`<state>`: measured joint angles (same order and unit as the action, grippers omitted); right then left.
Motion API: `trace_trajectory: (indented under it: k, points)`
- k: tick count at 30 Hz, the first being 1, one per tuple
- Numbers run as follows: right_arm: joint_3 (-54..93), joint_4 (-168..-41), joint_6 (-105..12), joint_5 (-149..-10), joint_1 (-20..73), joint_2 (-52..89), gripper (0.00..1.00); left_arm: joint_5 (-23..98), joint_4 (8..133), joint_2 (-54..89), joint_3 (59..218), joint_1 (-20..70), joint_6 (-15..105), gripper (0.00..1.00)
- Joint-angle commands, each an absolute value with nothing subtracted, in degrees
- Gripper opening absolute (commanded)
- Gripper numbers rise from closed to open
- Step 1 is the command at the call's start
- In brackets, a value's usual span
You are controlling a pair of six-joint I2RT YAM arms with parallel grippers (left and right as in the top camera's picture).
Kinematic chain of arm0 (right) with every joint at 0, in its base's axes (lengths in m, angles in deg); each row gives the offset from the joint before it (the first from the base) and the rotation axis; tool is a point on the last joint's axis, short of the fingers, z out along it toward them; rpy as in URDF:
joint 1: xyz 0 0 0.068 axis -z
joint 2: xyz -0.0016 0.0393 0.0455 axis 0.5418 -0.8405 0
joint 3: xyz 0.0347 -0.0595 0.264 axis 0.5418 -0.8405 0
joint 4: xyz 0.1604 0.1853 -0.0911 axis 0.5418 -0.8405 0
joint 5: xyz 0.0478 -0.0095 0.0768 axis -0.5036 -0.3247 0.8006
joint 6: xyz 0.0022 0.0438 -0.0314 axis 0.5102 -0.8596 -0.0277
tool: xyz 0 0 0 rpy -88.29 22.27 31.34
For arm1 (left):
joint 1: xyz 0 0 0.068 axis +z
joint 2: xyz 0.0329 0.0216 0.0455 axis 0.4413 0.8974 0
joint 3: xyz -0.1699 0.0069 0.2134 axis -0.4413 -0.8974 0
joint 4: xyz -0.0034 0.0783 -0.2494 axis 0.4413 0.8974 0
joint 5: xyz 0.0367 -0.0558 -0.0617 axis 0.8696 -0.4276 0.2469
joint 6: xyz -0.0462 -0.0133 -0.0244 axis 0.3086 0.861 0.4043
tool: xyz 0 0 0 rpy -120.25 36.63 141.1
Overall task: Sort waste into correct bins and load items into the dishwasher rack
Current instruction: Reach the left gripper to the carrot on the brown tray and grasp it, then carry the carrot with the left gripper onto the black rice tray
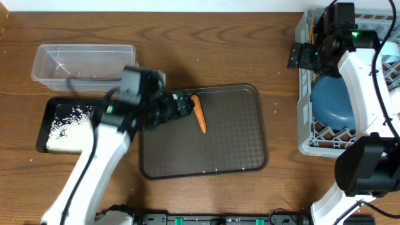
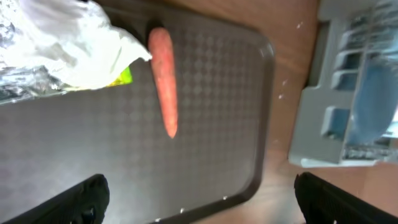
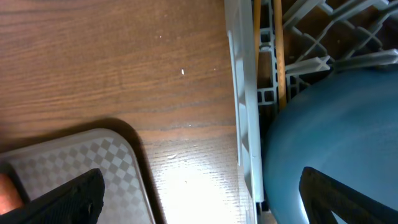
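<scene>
The left gripper goes to the right in the overhead view and down onto the carrot next. Bare tray shows on both sides of the carrot's middle (image 1: 199,114) (image 2: 165,80).
The small orange carrot (image 1: 199,114) lies on the dark brown serving tray (image 1: 206,150); it also shows in the left wrist view (image 2: 163,81), next to the crumpled silvery-white wrapper (image 2: 62,43). My left gripper (image 1: 183,104) (image 2: 199,199) is open and empty, just left of the carrot. White rice (image 1: 65,128) lies in the black tray (image 1: 50,109). The clear tub (image 1: 81,62) stands behind it. The grey rack (image 1: 305,112) (image 3: 242,93) holds the dark-blue bowl (image 1: 334,100) (image 3: 329,137) and the chopsticks (image 1: 310,28) (image 3: 278,50). My right gripper (image 1: 299,57) (image 3: 202,199) is open and empty above the rack's left wall.
A light-blue piece (image 1: 392,53) shows at the rack's right edge, mostly hidden by my right arm. A few white grains lie along the brown tray's front rim (image 2: 186,208) and on the wooden table (image 1: 278,94). The brown tray's corner (image 3: 74,168) shows in the right wrist view.
</scene>
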<state>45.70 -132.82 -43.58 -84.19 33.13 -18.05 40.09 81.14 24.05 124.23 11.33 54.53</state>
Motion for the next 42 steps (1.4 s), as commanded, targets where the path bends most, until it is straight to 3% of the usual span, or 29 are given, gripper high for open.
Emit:
trace_trajectory:
  k: [1,4,8,24,30,34,42]
  points:
    - [46.4,-132.9,-44.2,-84.3,33.1,-16.7,0.99,48.1,86.2,31.9,133.5,8.7,49.0,0.98]
    - [46.4,-132.9,-44.2,-84.3,33.1,-16.7,0.99,54.6,88.7,38.7,137.9,4.8,50.4,0.98]
    - [46.4,-132.9,-44.2,-84.3,33.1,-16.7,0.99,61.6,87.5,45.6,138.1,1.5,62.2,0.98]
    - [46.4,-132.9,-44.2,-84.3,33.1,-16.7,0.99,61.8,77.7,62.9,138.0,-4.0,70.0,0.99]
    - [46.4,-132.9,-44.2,-84.3,33.1,-16.7,0.99,65.4,77.1,63.1,138.0,-4.1,69.9,0.87]
    - [46.4,-132.9,-44.2,-84.3,33.1,-16.7,0.99,67.0,76.6,63.1,138.0,-4.1,69.9,0.67]
    - [46.4,-132.9,-44.2,-84.3,33.1,-16.7,0.99,66.9,76.2,63.1,138.0,-5.7,69.7,0.44]
